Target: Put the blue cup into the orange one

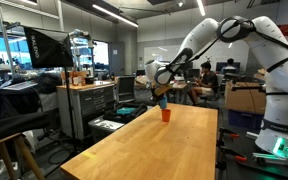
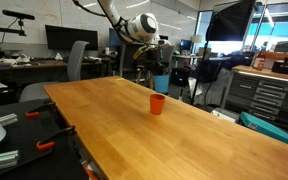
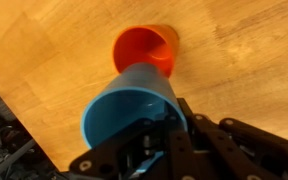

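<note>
My gripper is above the orange cup's opening (image 3: 139, 47) and should next go down and release the blue cup (image 3: 129, 105) inside, as it still hangs above the orange cup's rim.
My gripper (image 3: 149, 135) is shut on the blue cup (image 3: 129, 105), which fills the middle of the wrist view with its open mouth toward the camera. The orange cup (image 3: 147, 47) stands upright on the wooden table just beyond the blue cup. In both exterior views the gripper (image 1: 160, 92) (image 2: 161, 68) hangs a short way above the orange cup (image 1: 165, 114) (image 2: 157, 104), with the blue cup (image 1: 160, 96) (image 2: 161, 82) held in the air over it.
The long wooden table (image 1: 154, 145) (image 2: 174, 135) has the orange cup near its far end. A table edge runs close beside the cup in the wrist view (image 3: 24, 110). Cabinets, monitors, chairs and people stand around the table.
</note>
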